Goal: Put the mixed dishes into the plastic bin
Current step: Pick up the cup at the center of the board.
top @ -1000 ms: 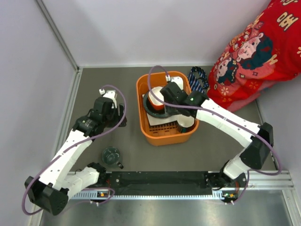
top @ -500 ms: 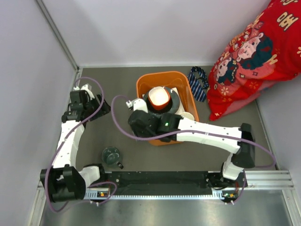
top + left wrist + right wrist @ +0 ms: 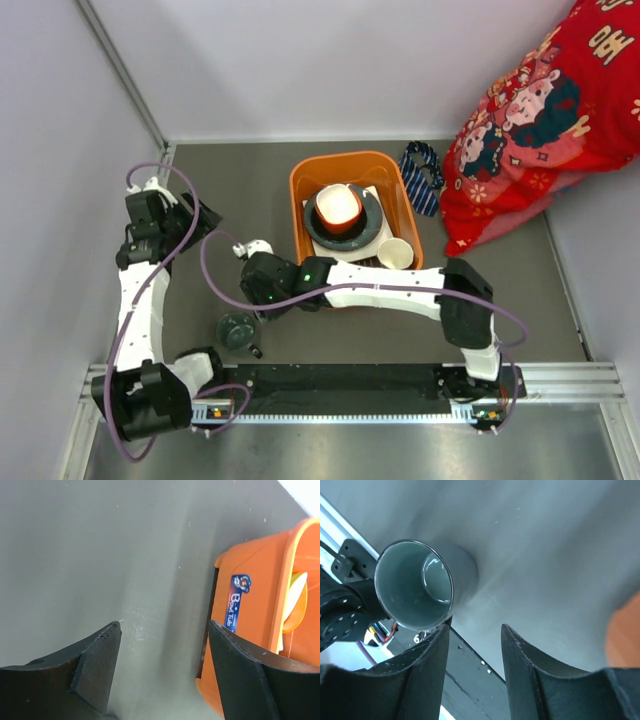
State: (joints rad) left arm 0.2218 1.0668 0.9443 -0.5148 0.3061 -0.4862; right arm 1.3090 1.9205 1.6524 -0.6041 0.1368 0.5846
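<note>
My right gripper moves down and to the left in the top view next, astride the cup's bin-side (image 3: pixel 252 323) (image 3: pixel 451 599), since the cup stands open below its fingers.
The orange plastic bin (image 3: pixel 296 215) holds the white square plate (image 3: pixel 345 251), the blue-grey plate (image 3: pixel 373 229), the orange bowl (image 3: pixel 338 207) and the cream mug (image 3: pixel 396 253). The dark teal cup (image 3: pixel 238 330) stands upright on the table near the front left. My right gripper (image 3: pixel 252 303) is open and empty just behind the cup. In the right wrist view the cup (image 3: pixel 417 587) sits just beyond my left fingertip, outside the right gripper (image 3: pixel 472 630). My left gripper (image 3: pixel 195 215) is open and empty at the far left. In its wrist view the left gripper (image 3: pixel 165 627) faces the bin's side (image 3: pixel 250 600).
A striped blue necktie (image 3: pixel 420 175) lies right of the bin. A large red (image 3: pixel 540 110) cloth bundle stands at the back right. The metal rail (image 3: pixel 350 385) with the arm bases runs along the front, close to the cup. Walls close the left and back.
My right gripper has left the bin and swung left and forward to the teal cup. My left arm has pulled back to the far left.
</note>
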